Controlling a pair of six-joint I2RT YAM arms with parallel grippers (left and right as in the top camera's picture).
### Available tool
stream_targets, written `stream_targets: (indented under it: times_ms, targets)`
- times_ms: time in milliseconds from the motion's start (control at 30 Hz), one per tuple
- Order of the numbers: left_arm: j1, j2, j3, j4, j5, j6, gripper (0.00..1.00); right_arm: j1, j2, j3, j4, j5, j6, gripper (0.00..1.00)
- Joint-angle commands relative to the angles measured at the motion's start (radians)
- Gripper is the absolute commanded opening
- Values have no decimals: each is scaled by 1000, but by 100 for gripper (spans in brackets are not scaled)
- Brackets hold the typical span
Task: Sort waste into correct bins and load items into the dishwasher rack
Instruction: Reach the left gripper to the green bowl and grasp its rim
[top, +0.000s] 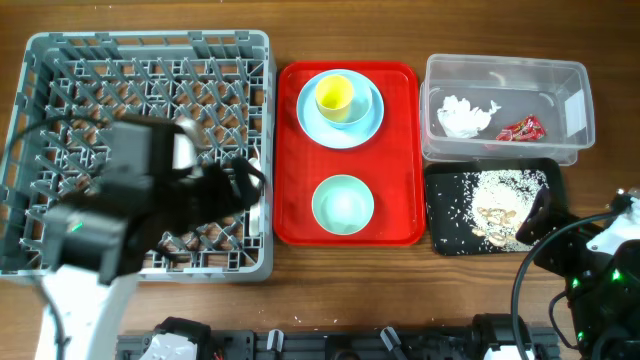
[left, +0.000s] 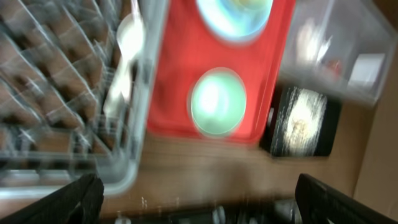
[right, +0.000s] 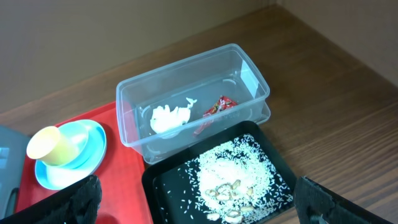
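I will swing my left gripper off the rack, then down to the pale bowl's rim facing the black tray.
The grey dishwasher rack (top: 60, 60) fills the left. In the blurred left wrist view a white spoon (left: 127, 53) lies in the rack (left: 43, 93) near its right wall. The light blue plate (top: 372, 118) with the yellow cup (top: 334, 95) and the pale bowl (top: 343, 203) sit on the red tray (top: 400, 210). The clear tub (top: 560, 85) holds the napkin (top: 463, 116) and red wrapper (top: 521, 128). The black tray (top: 445, 195) holds rice (top: 500, 195). My left gripper (top: 243, 185) is open and empty over the rack's right side. My right gripper (top: 540, 222) is open and empty by the black tray (right: 171, 180). The fork is not visible.
The right wrist view shows the tub (right: 249, 68), the napkin (right: 169, 118), the wrapper (right: 219, 106), the rice (right: 239, 171) and the cup (right: 45, 144). The wooden table's front edge runs below both arms. A wall rises behind the tub.
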Motion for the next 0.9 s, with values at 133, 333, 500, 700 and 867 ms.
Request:
stream_targets:
  times_ms: [133,333,500,700,867]
  targets:
    - [-543,301,-10,174,-210,-216,100,1,-2,-3,1,-8,-6,99]
    - [-664,543,-10,404,-234,-211,76,1,-2,-3,1,-8,-6,100]
    - [-712,723,-10,517,-386,-182,19,1,-2,-3,1,-8,-6,100]
    - [-711,805,-10,564,-442,-178,19,1,-2,-3,1,-8,-6,100]
    - [-729,806,-12,564,-441,-179,18,1,-2,-3,1,-8,-6,100]
